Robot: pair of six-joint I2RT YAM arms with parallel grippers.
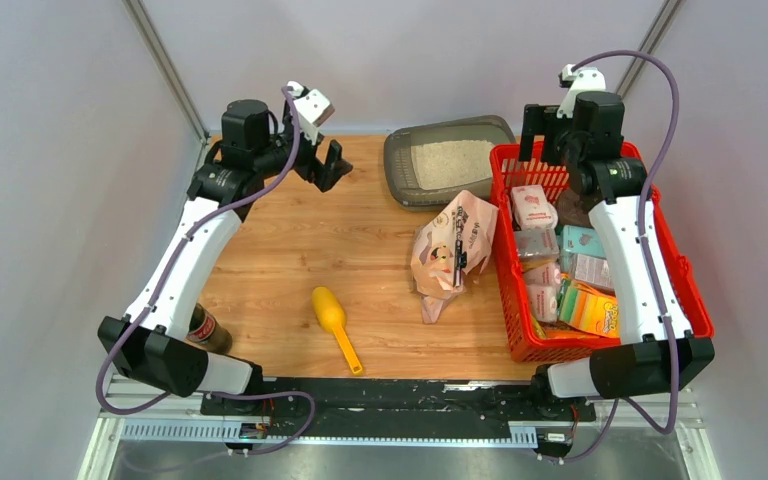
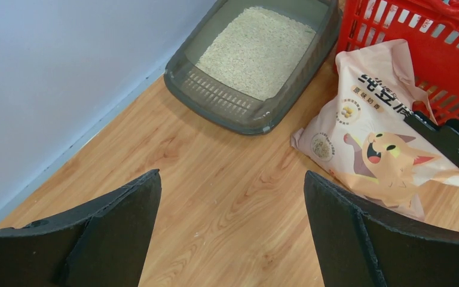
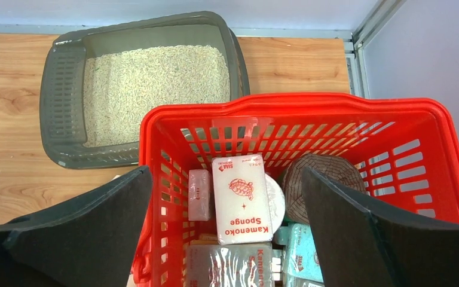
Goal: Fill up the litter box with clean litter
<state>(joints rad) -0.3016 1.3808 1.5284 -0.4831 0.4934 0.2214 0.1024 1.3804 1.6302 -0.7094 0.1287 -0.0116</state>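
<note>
I need to swing my left gripper back, toward the red basket, and down onto the bag's folded end (image 1: pixel 457 286), as that end of the bag pokes past the clip below my gripper and back from it.
The dark grey litter box (image 1: pixel 397 165) sits at the back of the wooden table, against the red basket's far left corner. Pale beige clean litter (image 1: pixel 452 163) covers its floor, which also shows in the left wrist view (image 2: pixel 257 51) and the right wrist view (image 3: pixel 155 84). My left gripper (image 1: pixel 328 165) hangs open above bare wood left of the box, nothing between its fingers (image 2: pixel 231 176). My right gripper (image 1: pixel 550 140) is open above the far end of the basket, empty too (image 3: pixel 227 170).
A pink litter bag (image 1: pixel 450 250) with a black clip (image 1: pixel 457 245) lies against the red mesh basket (image 1: pixel 680 270), which holds several sponge packs. A yellow scoop (image 1: pixel 332 318) lies on the near middle of the table. A brown bottle (image 1: pixel 205 328) stands by the left arm's base.
</note>
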